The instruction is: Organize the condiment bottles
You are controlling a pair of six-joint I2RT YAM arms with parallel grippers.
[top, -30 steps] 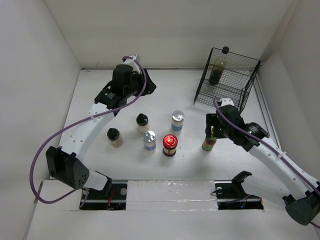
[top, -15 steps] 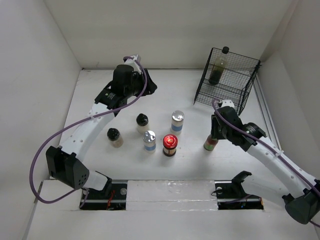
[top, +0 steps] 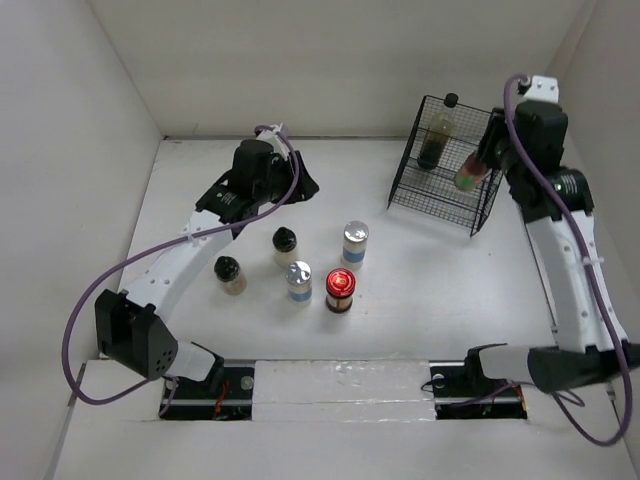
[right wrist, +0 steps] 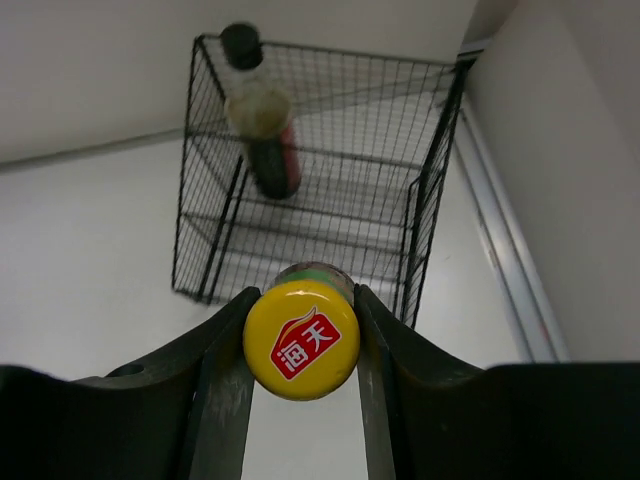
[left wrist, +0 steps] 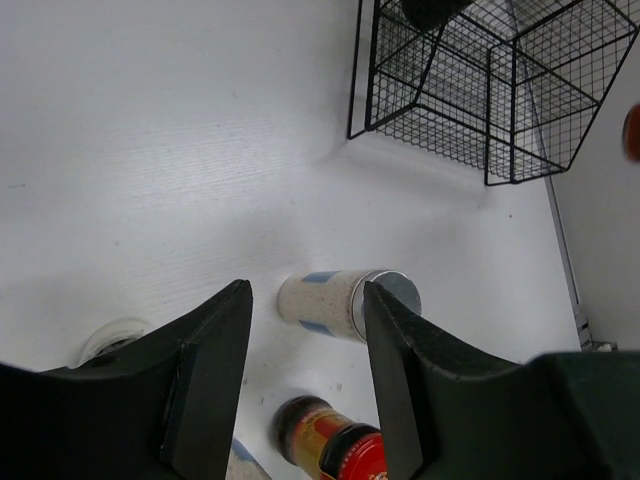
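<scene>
I will move my right gripper outward, then down into the basket [top: 490,205] to the basket's open bottom [top: 455,164] beside the dark bottle to release. That spot is empty.
My right gripper [top: 480,158] is shut on the yellow-capped green-red bottle [top: 468,174] and holds it in the air over the front right part of the black wire basket [top: 490,205]. In the right wrist view its yellow cap [right wrist: 301,341] sits between the fingers. The tall dark black-capped bottle [top: 435,135] stands in the basket's back left and also shows in the right wrist view [right wrist: 262,120]. On the table stand two silver-lidded jars [top: 355,242] [top: 299,282], the red-lidded jar [top: 340,290] and two black-capped beige jars [top: 285,245] [top: 230,275]. My left gripper [top: 303,182] is open and empty, above and behind them.
The basket stands at the back right, close to the right wall, and shows in the left wrist view [left wrist: 470,90]. That view also shows one silver-lidded jar [left wrist: 345,300] and the red-lidded jar [left wrist: 335,450] below the open fingers. White walls enclose the table on three sides.
My right gripper has lifted the yellow-capped bottle off the table and carried it back and to the right, up over the basket. My left gripper has shifted slightly to the right.
</scene>
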